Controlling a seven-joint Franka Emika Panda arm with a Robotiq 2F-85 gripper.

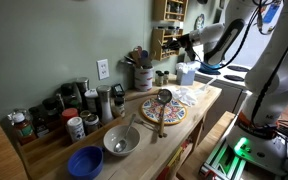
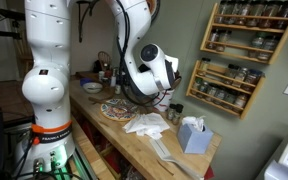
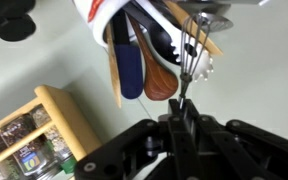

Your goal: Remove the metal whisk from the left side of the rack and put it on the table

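I will next move my gripper back from the wall, lower the whisk onto the bare table (image 2: 168, 143) beside the white cloth, since that spot is far below, and let go of the whisk's handle.
In the wrist view my gripper (image 3: 184, 112) is shut on a thin metal stem of the whisk (image 3: 189, 55), whose wire strands run up past a blue spatula and a wooden spoon. The brown wooden rack (image 3: 39, 130) with its little jars lies at the lower left of that view. In both exterior views the gripper (image 1: 189, 45) (image 2: 174, 78) is held in the air near the wall, well above the pale wooden table (image 1: 209, 100) (image 2: 109, 125). The whisk is too small to make out in those views.
A utensil crock (image 1: 142, 75) stands by the wall. A patterned plate (image 1: 164, 108) with a ladle, a white bowl (image 1: 121, 140) and a blue bowl (image 1: 84, 160) sit on the table. Bottles (image 1: 64, 110) line the wall. A white cloth (image 2: 144, 125) and tissue box (image 2: 194, 133) lie below the arm.
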